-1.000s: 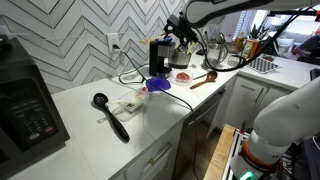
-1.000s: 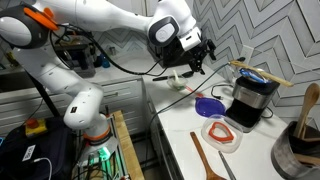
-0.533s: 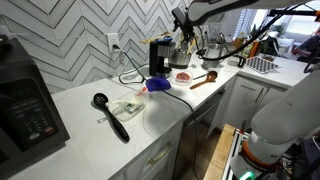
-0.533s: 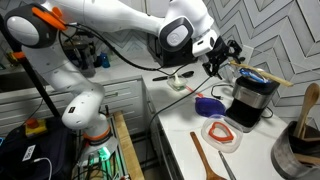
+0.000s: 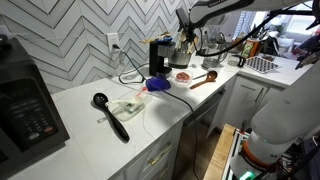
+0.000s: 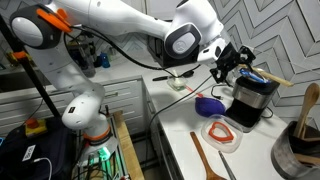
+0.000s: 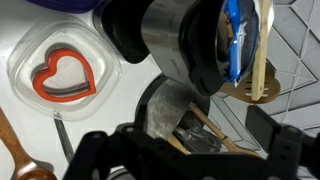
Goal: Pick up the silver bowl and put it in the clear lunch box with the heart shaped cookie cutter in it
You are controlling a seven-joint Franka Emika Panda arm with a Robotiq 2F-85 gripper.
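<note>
My gripper will go down to the black rim of the coffee maker's top (image 6: 238, 84) (image 7: 206, 82), because that rim is below it and the open fingers are still clear of it.
The silver bowl (image 7: 168, 108) is a shiny grey metal vessel with wooden utensils standing in it. In the wrist view it lies below and between my fingers. It also shows at the right edge of an exterior view (image 6: 296, 150). The clear lunch box (image 7: 98, 50) holds the red-pink heart shaped cookie cutter (image 7: 62, 78). The box shows in both exterior views (image 5: 183, 75) (image 6: 221, 136). My gripper (image 7: 190, 152) is open and empty. It hovers high beside the coffee maker's top (image 6: 237, 60) (image 5: 188, 43).
A black coffee maker (image 6: 250, 100) (image 5: 160, 55) has a wooden spoon and a blue piece on top. A blue object (image 6: 208, 104) and a wooden spoon (image 6: 205, 160) lie near the box. A clear container with pale contents (image 5: 128, 106), a black ladle (image 5: 110, 115) and a microwave (image 5: 25, 105) stand further along.
My gripper has travelled along the counter toward the coffee maker and now hangs by its top. It stays open and empty. The objects on the counter have not moved.
</note>
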